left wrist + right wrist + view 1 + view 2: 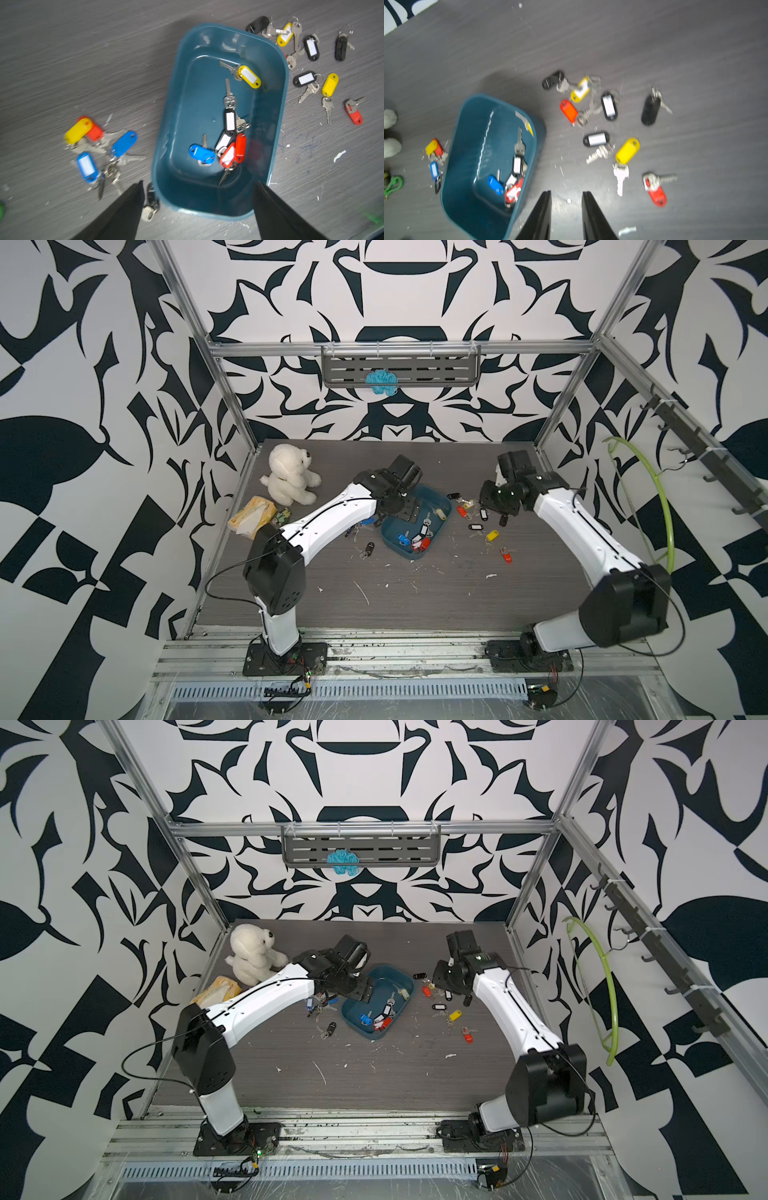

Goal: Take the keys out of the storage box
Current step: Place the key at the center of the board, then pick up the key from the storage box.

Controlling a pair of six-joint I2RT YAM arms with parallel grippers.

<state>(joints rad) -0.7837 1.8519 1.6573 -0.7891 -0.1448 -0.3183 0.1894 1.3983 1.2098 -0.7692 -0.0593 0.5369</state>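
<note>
My left gripper moves down into the box toward its middle next, onto the ring by the black tag (pixel 230 121), since it lies clear of the red tags.
The teal storage box (pixel 441 492) (pixel 176 104) (pixel 467 135) lies mid-table. Inside it are several keys: a blue tag (pixel 200 152), red tags (pixel 232 151), a black tag (pixel 230 121) and a yellow tag (pixel 249 76). More keys lie on the table left of the box (pixel 93 143) and right of it (pixel 482 516) (pixel 608 108). My left gripper (pixel 199 185) (pixel 405 510) hangs over the box's left end, open wide and empty. My right gripper (pixel 566 193) (pixel 490 493) hovers above bare table just right of the box, open a little, nothing between its fingers.
A white plush toy (pixel 289 477) and a yellow tissue packet (pixel 251 516) sit at the back left. A pair of green scissors (pixel 393 185) lies near them. A green hoop (pixel 660 497) hangs on the right wall. White scraps dot the tabletop.
</note>
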